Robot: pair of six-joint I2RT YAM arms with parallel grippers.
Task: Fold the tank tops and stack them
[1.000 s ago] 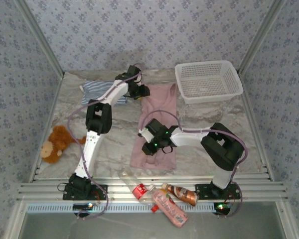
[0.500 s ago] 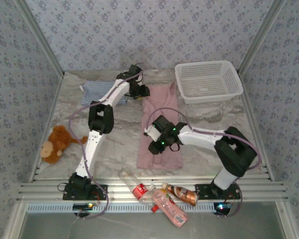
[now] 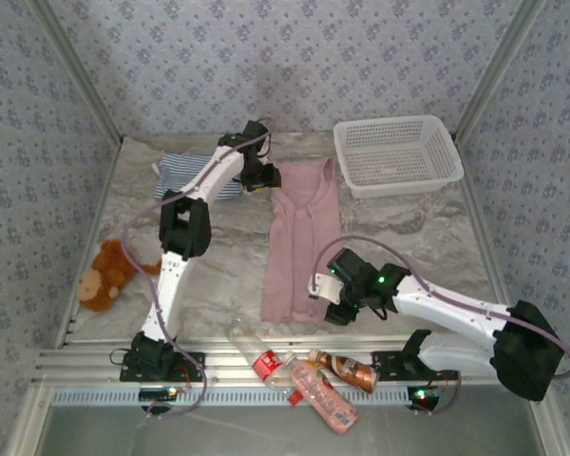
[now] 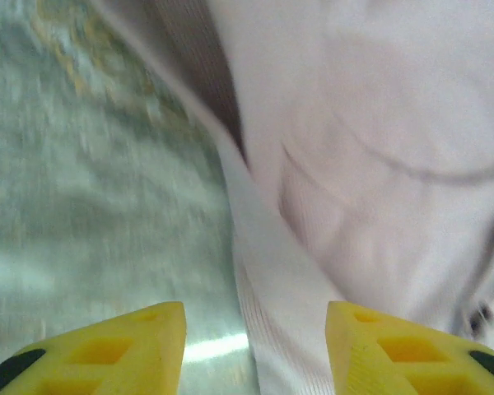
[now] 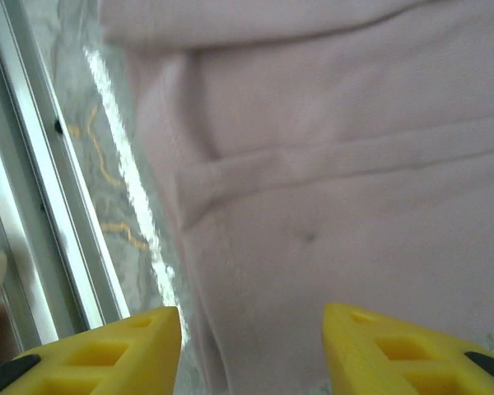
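My left gripper moves back along the pink top and down onto the free corner of the hem (image 3: 268, 314) next, as my right gripper already stands at the other.
The plain pink tank top (image 3: 299, 237) lies stretched lengthwise in the middle of the table. Its straps point to the back and its hem to the near edge. The striped tank top (image 3: 195, 176) lies folded at the back left. My left gripper (image 3: 269, 178) hovers over the pink top's left strap. In the left wrist view this gripper (image 4: 255, 329) is open, with the strap (image 4: 272, 280) lying flat between its yellow fingers. My right gripper (image 3: 321, 293) is at the hem's right corner. In the right wrist view it (image 5: 251, 329) stands open just above the pink cloth (image 5: 354, 164).
A white lattice basket (image 3: 399, 152) stands at the back right. A brown plush toy (image 3: 104, 274) lies at the left edge. Several bottles (image 3: 304, 375) lie on the metal rails at the near edge, just in front of the hem.
My right gripper has moved toward the near edge and to the right, and it has opened. The pink top now lies longer and straighter. The left arm has barely shifted.
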